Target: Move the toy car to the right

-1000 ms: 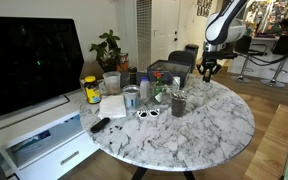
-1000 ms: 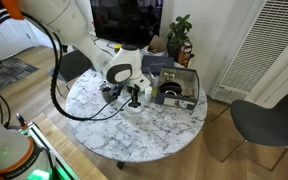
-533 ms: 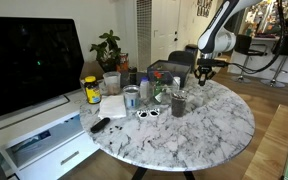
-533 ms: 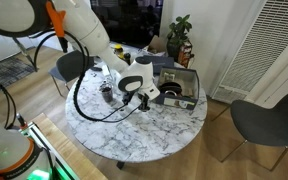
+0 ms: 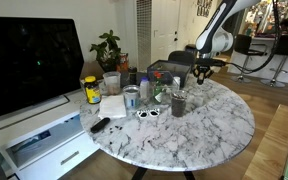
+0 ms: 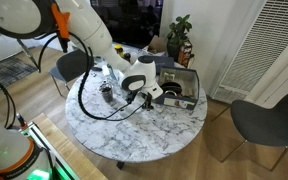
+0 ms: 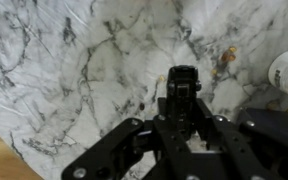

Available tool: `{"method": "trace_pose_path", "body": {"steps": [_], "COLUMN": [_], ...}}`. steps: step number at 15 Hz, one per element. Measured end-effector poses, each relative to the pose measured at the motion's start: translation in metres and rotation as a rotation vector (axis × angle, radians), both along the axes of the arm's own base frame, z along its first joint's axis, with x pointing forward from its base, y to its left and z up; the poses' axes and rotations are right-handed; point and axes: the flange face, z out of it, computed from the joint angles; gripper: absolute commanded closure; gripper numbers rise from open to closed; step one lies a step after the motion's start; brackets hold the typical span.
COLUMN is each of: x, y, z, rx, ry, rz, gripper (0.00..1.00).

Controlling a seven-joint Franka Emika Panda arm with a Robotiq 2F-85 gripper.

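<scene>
My gripper lowers outward onto the open marble beside the black tray next and releases the dark toy car [image 7: 182, 80], since that spot lies below and outward of it.
In the wrist view my fingertips are closed with nothing to be seen between them, over the white marble table [image 7: 74, 60]. My gripper [image 7: 182, 105] looks shut on the car, with the fingers tight against its sides. In both exterior views the gripper [image 5: 201, 72] [image 6: 147, 97] hangs low over the table next to the black tray [image 6: 179, 88]. The car is too small and dark to make out there.
A black tray [image 5: 169, 70], a glass cup [image 5: 178, 102], sunglasses [image 5: 147, 113], a yellow jar [image 5: 91, 90], a remote [image 5: 100, 125] and cans crowd the table's far side. A white bottle [image 7: 287, 75] is at the wrist view's right edge. A chair [image 6: 269, 120] stands beside the table.
The gripper has moved along the table toward the black tray and sits slightly lower; most of the movement came in the first half second.
</scene>
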Motion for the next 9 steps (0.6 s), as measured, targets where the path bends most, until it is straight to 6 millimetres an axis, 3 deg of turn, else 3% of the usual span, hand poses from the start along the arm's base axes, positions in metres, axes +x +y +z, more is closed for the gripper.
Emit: {"method": "trace_pose_path", "body": {"steps": [9], "x": [0.05], "y": [-0.024], "z": [-0.032], "rx": [-0.026], "ry": [-0.057], "rz": [-0.023], "gripper": [0.93]}}
